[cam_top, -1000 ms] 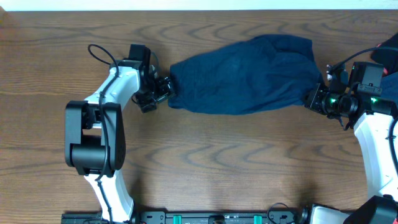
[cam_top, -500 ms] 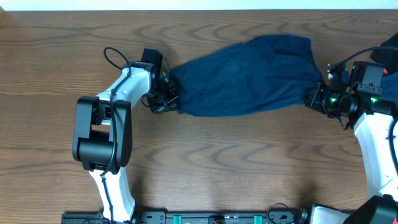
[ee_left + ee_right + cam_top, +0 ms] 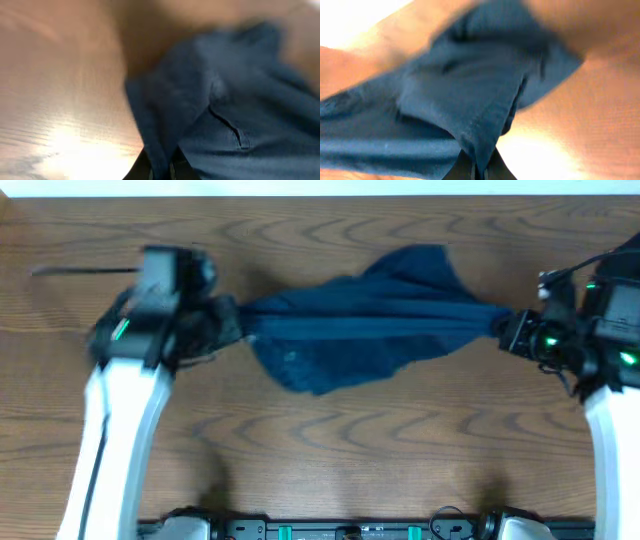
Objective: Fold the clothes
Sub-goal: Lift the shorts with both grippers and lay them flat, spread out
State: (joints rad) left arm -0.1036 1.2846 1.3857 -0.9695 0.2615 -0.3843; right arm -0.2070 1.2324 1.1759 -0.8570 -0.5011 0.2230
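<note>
The cloth sags unspread, so my right gripper carries its end up next. It then goes outward over the bare table toward the white strip and releases that end while still above the table.
The clothes [image 3: 365, 325] are dark navy shorts, stretched in a taut band between both arms over the wooden table, with loose cloth sagging below the middle. My left gripper [image 3: 228, 326] is shut on the left end of the clothes [image 3: 200, 115], the cloth pinched between its jaws at the bottom of the left wrist view [image 3: 161, 170]. My right gripper [image 3: 505, 328] is shut on the right end of the clothes [image 3: 465, 95], a bunched fold running down between its jaws [image 3: 480, 172]. Both wrist views are blurred.
The wooden table [image 3: 330, 460] runs under everything. A white strip [image 3: 320, 186] lines its far edge. A dark cloth and something red [image 3: 625, 265] lie at the right edge behind the right arm. The arm bases stand at the front edge.
My left gripper has shut on the left end of the clothes and pulled it up and left, drawing the cloth taut. The right gripper kept its hold and rose slightly.
</note>
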